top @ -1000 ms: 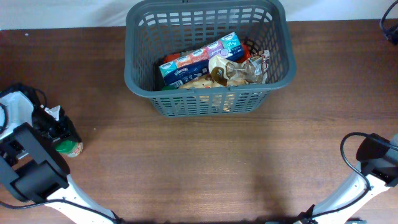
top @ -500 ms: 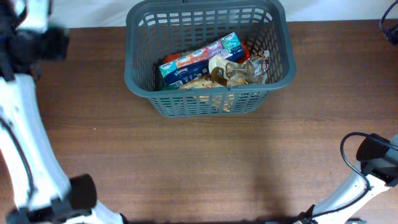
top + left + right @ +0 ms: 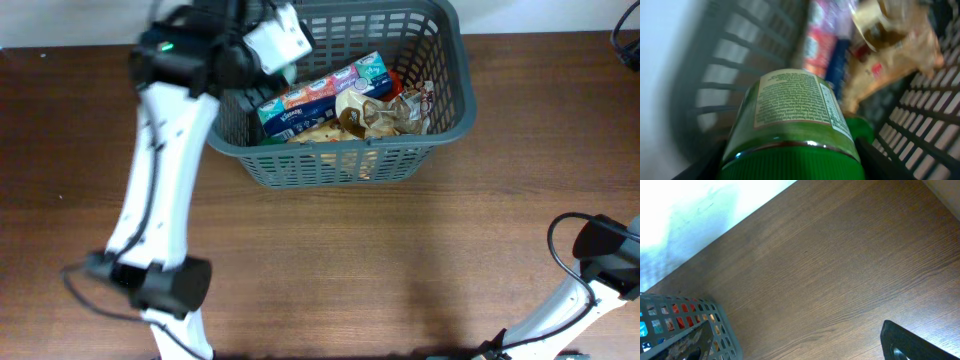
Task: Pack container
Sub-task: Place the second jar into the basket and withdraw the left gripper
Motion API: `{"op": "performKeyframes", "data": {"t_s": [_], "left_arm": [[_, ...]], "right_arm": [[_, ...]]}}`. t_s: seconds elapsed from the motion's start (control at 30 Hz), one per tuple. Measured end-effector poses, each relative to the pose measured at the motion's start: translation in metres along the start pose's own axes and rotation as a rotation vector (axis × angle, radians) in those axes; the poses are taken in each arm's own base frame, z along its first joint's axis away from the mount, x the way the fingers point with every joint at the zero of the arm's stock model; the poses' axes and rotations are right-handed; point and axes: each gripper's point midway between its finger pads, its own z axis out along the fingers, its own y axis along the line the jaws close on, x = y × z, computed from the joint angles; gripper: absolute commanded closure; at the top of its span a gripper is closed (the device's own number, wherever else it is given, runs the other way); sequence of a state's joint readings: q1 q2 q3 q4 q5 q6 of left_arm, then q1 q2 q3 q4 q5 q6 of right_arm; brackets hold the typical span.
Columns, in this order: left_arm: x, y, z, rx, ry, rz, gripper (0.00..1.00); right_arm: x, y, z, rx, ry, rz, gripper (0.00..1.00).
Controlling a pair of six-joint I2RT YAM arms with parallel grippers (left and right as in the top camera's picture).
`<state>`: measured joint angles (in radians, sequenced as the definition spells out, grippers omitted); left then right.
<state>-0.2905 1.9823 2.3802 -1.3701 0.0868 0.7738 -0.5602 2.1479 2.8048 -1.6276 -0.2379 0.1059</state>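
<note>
Next, my left gripper lowers backward to release the jar (image 3: 790, 110) at the near corner beside the tissue boxes, as that lies below and back from it.
The container, a dark grey slotted basket (image 3: 330, 165), stands at the back middle of the table. It holds a pack of tissue boxes (image 3: 320, 95) and a crinkled snack bag (image 3: 385, 112). My left gripper (image 3: 258, 60) hangs over the basket's left side, mostly hidden under its wrist. In the left wrist view it is shut on a green-lidded jar (image 3: 790, 110) with a pale label, held inside the basket walls (image 3: 725, 65) above the packed items. My right gripper (image 3: 800, 352) is open and empty over bare table, right of the basket (image 3: 715, 325).
The right arm's base and cable (image 3: 600, 250) sit at the front right corner. The left arm (image 3: 160, 180) stretches from the front left across the table to the basket. A white wall lies behind the table's far edge.
My left arm has swung from the table's left edge up and across to the basket's left side, with the green-lidded jar in it. The right arm has not moved.
</note>
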Motion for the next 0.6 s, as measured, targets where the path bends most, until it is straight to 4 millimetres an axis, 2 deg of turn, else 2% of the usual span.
{"op": "performKeyframes", "data": {"t_s": [0.03, 0.1, 0.17, 0.23, 0.33, 0.4, 0.43, 0.47, 0.5, 0.6], "left_arm": [[0.009, -0.009, 0.018, 0.046, 0.052, 0.01, 0.98], [0.038, -0.031, 0.054, 0.161, 0.203, 0.022, 0.98], [0.057, -0.041, 0.071, 0.217, 0.293, 0.025, 0.98], [0.072, -0.05, 0.08, 0.263, 0.368, 0.029, 0.98], [0.08, -0.055, 0.078, 0.285, 0.404, 0.03, 0.98], [0.084, -0.059, 0.075, 0.303, 0.423, 0.031, 0.93], [0.084, -0.059, 0.075, 0.303, 0.427, 0.032, 0.78], [0.085, -0.059, 0.075, 0.303, 0.427, 0.031, 0.45], [0.085, -0.059, 0.075, 0.303, 0.427, 0.032, 0.01], [0.082, -0.057, 0.076, 0.298, 0.415, 0.038, 0.01]], "right_arm": [[0.0, 0.0, 0.0, 0.0, 0.0, 0.0, 0.01], [0.0, 0.0, 0.0, 0.0, 0.0, 0.001, 0.01], [0.0, 0.0, 0.0, 0.0, 0.0, 0.0, 0.01], [0.0, 0.0, 0.0, 0.0, 0.0, 0.0, 0.01], [0.0, 0.0, 0.0, 0.0, 0.0, 0.0, 0.01], [0.0, 0.0, 0.0, 0.0, 0.0, 0.0, 0.01], [0.0, 0.0, 0.0, 0.0, 0.0, 0.0, 0.01], [0.0, 0.0, 0.0, 0.0, 0.0, 0.0, 0.01], [0.0, 0.0, 0.0, 0.0, 0.0, 0.0, 0.01], [0.0, 0.0, 0.0, 0.0, 0.0, 0.0, 0.01]]}}
